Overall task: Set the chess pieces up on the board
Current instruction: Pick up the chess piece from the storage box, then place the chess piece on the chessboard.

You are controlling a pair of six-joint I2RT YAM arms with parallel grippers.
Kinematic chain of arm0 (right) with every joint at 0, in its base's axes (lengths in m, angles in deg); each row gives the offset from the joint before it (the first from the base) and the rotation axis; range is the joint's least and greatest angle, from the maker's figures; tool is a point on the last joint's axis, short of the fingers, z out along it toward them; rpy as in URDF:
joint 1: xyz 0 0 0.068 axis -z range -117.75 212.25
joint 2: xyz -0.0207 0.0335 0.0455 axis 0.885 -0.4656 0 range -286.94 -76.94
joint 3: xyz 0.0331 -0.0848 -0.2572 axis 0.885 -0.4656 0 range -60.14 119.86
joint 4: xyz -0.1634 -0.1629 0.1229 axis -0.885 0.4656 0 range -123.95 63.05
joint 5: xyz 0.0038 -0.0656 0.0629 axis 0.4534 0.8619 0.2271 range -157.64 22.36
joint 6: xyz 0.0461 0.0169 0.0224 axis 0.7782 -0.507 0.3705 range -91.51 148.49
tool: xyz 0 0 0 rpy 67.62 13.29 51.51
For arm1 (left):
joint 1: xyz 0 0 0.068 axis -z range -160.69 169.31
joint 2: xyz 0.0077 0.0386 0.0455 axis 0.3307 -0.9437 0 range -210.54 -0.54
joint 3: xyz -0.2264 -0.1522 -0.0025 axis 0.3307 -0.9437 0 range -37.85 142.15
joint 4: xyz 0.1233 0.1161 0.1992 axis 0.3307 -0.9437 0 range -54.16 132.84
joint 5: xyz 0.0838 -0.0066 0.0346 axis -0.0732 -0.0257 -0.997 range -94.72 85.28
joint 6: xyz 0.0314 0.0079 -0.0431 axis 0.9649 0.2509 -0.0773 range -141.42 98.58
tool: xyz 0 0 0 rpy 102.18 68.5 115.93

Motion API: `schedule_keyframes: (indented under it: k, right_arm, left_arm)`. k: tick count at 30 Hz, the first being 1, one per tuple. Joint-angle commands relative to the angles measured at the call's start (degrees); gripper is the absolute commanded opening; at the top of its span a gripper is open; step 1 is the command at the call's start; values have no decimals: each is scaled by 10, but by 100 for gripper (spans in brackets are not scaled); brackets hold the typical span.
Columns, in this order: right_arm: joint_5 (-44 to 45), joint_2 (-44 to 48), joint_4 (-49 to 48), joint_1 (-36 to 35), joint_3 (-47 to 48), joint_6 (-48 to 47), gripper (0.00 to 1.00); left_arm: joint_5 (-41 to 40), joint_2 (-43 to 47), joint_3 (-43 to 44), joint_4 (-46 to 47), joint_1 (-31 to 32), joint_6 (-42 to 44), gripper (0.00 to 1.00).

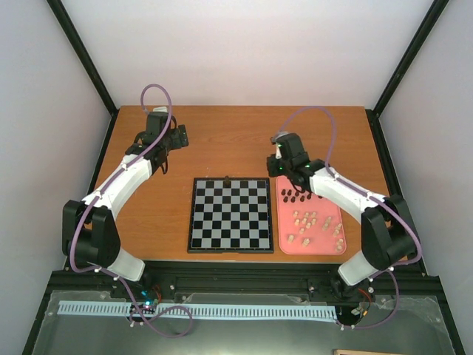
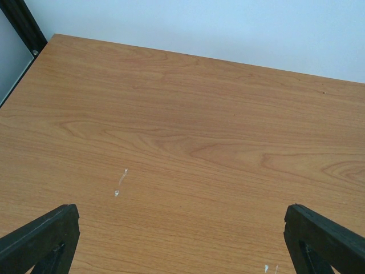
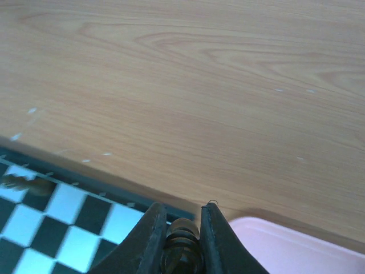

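Note:
The pale square on the small piece's tray side is empty, so my right gripper should next go to the left in the top view and down onto that square.
The black-and-silver board (image 1: 229,222) lies flat at the table's middle, with one small piece (image 1: 226,178) at its far edge. That piece shows as a blurred brown shape (image 3: 25,184) in the right wrist view. To the board's right, dark chess pieces (image 1: 295,197) and pale ones (image 1: 314,225) stand in a pink tray (image 1: 329,203). My right gripper (image 1: 284,171) hovers between the tray's far left corner and the board. In its wrist view the right gripper (image 3: 182,208) is shut on a dark ribbed chess piece (image 3: 182,245). My left gripper (image 1: 177,137) is open over bare wood, its fingers (image 2: 40,237) far apart.
Black frame posts stand along the table's left and right edges (image 1: 103,148). The pink tray's corner (image 3: 285,245) and the board's border (image 3: 85,182) lie just under the right gripper. Bare wood table (image 2: 188,131) stretches to the back wall.

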Motion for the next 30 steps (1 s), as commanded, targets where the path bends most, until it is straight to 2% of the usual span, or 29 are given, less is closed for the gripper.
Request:
schedule_keyframes:
  k: [1, 10, 30]
  right_arm:
    - [-12, -41, -10, -57, 37, -8, 10]
    - [-11, -152, 14, -129, 132, -11, 10]
    - [-16, -244, 43, -162, 197, -17, 10]
  left_arm:
    - [-9, 7, 20, -5, 2, -7, 100]
    - [-13, 15, 18, -7, 2, -6, 100]
    - [-15, 14, 17, -5, 2, -5, 100]
